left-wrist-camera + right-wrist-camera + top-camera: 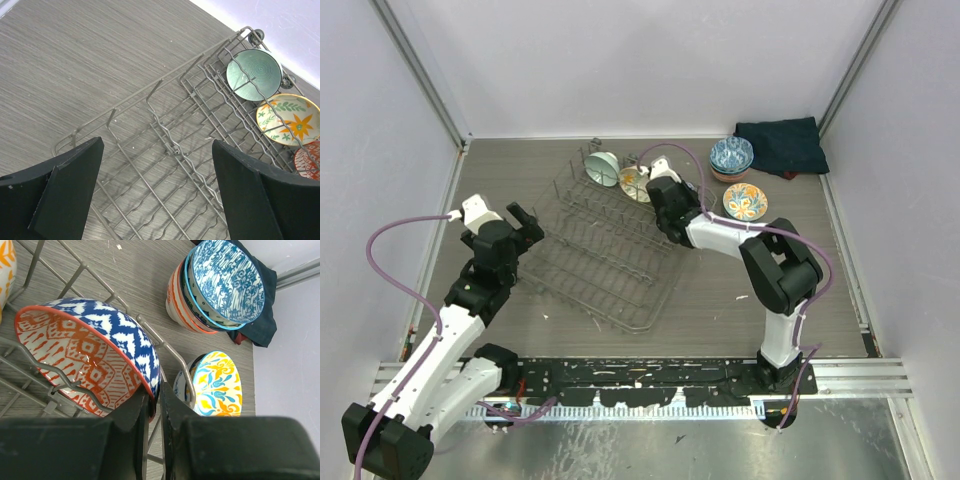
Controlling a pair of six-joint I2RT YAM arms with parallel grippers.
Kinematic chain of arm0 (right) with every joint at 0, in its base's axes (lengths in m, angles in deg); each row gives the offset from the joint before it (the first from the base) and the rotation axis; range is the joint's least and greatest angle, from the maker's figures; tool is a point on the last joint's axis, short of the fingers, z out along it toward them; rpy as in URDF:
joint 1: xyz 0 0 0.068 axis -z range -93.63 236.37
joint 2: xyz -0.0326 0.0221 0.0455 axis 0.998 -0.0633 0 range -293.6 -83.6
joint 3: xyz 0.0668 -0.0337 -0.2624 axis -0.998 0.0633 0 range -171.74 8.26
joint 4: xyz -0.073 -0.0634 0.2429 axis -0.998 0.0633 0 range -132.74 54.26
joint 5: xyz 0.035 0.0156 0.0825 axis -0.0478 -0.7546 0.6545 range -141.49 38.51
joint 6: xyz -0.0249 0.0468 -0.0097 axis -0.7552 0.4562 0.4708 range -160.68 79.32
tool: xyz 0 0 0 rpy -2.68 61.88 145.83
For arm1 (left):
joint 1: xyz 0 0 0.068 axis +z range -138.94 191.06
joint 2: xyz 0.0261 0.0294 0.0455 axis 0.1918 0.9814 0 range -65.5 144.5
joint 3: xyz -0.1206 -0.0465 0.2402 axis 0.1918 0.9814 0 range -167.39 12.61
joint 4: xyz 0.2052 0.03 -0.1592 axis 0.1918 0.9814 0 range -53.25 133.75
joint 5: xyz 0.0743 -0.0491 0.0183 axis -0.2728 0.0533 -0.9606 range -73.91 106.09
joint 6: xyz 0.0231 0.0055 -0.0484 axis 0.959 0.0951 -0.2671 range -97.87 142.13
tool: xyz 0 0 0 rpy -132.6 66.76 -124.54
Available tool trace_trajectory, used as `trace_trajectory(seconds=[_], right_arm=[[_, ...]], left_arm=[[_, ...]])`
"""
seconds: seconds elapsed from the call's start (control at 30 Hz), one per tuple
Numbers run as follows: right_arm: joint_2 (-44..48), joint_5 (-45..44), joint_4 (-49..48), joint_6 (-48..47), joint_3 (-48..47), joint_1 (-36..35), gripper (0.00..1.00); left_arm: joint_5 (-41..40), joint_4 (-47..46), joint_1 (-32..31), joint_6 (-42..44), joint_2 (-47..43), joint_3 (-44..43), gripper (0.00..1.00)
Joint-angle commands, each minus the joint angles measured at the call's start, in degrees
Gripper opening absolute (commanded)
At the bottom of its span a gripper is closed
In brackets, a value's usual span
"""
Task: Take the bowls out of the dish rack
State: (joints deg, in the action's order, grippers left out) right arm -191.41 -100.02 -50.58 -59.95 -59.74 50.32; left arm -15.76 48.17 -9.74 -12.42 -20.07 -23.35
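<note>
I will next raise the bowl in my right gripper out of the rack [605, 255], move it over the yellow-and-blue bowl [745, 202], which is empty, and lower it to let go.
The grey wire dish rack [605, 255] lies at the table's middle. At its far end stand a mint bowl [601, 165] and a cream bowl with orange flowers [632, 183]. The left wrist view shows the mint bowl [253, 74], the flower bowl [290, 119] and the edge of a red-patterned bowl [310, 160]. My right gripper [156, 407] is shut on the rim of that bowl [85, 355], red inside and blue-white outside, still among the rack wires; the gripper also shows in the top view [652, 187]. My left gripper [525, 225] is open and empty over the rack's left edge [125, 150].
A stack of bowls topped by a blue-patterned one [731, 157] and a yellow-and-blue bowl [745, 201] sit on the table right of the rack, also in the right wrist view [220, 285] [217, 385]. A dark folded cloth [782, 143] lies in the far right corner.
</note>
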Motion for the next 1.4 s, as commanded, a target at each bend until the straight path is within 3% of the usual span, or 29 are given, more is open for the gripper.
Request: trace_trajectory(seconds=[0.0,0.9,1.07,1.37], right_arm=[[7.4,-2.3,-4.9,2.3,0.2,-0.6,0.01],[23.7,-6.3,-2.9,8.5,3.9,0.0,0.01],[29.4,3.2,6.7,21.2,4.2,6.7,0.01],[33.7,25.6,16.0,40.6,7.1,26.9,0.01]], left_arm=[[-0.5,-2.1,-0.1,0.4,-0.3,-0.3,0.98],[-0.3,-2.0,-0.1,0.3,-1.0,-0.2,0.98],[-0.5,-2.0,-0.1,0.2,-1.0,-0.2,0.98],[-0.5,-2.1,-0.1,0.2,-0.9,-0.1,0.98]])
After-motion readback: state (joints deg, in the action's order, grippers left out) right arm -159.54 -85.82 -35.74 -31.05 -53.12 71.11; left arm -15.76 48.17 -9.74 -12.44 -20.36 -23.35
